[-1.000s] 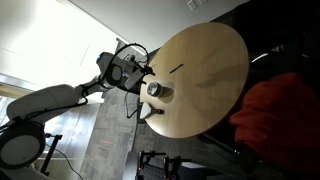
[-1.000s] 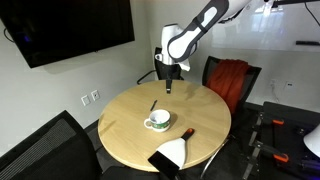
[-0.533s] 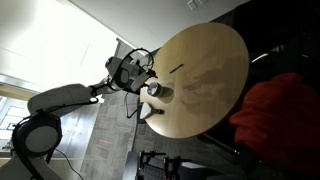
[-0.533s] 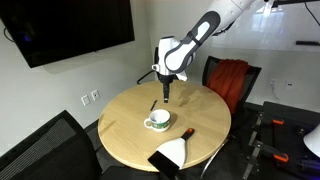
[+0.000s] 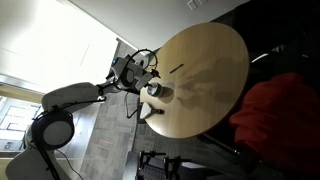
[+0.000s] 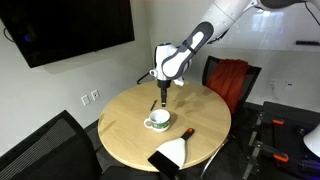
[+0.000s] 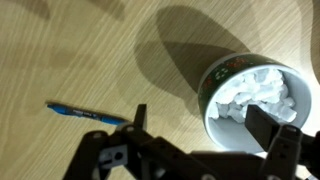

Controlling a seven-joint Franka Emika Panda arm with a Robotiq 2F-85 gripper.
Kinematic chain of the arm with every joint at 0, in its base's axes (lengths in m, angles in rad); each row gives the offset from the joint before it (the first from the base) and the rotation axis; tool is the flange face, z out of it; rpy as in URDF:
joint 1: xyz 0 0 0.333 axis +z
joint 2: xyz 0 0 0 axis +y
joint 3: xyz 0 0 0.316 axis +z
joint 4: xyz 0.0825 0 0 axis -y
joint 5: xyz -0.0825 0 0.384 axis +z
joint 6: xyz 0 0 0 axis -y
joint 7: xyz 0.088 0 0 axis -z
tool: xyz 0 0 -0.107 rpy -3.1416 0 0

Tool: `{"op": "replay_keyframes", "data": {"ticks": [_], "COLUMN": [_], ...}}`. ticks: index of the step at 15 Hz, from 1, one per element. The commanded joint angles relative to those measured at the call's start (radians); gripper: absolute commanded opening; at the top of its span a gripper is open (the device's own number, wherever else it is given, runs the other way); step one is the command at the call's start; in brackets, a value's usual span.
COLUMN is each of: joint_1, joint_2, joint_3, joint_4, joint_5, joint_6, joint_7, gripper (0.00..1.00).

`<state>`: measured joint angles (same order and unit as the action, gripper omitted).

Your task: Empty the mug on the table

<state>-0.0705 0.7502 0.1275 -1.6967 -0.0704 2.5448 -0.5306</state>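
I will next move my gripper down onto the mug's rim by the blue pen (image 6: 158, 112), because one open finger is over the white inside and the other is outside.
The mug (image 7: 252, 98) is small, with a dark patterned outside, a pale rim and a white inside filled with small white pieces. It stands upright on the round tan table (image 7: 70, 50) and shows in both exterior views (image 5: 157, 92) (image 6: 157, 122). My gripper (image 7: 203, 125) is open and empty, just above the mug. In the wrist view one finger is over the mug's inside and the other is outside its rim. The gripper also shows in both exterior views (image 5: 145, 82) (image 6: 164, 99).
A blue pen (image 7: 85, 113) lies on the table beside the mug and shows as a short dark line in an exterior view (image 6: 154, 105). A hand tool with a dark handle, a white body and a black end lies at the table's edge. Chairs stand around the table.
The arm has come down and moved over the table toward the mug. The gripper now hangs close above the mug. The mug has not moved.
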Motion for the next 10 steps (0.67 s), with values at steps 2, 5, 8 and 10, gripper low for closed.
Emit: {"op": "replay_keyframes", "data": {"ticks": [2, 5, 8, 10], "joint_1": [-0.005, 0.007, 0.012, 0.016], "joint_2": [0.068, 0.105, 0.14, 0.164], "joint_3": [0.017, 0.005, -0.003, -0.009], "joint_4": [0.073, 0.11, 0.145, 0.168], "joint_5": [-0.016, -0.028, -0.039, -0.053], "joint_6": [0.025, 0.029, 0.032, 0.03], "joint_7": [-0.007, 0.009, 0.019, 0.025], "gripper": [1.0, 1.0, 1.0, 1.0]}}
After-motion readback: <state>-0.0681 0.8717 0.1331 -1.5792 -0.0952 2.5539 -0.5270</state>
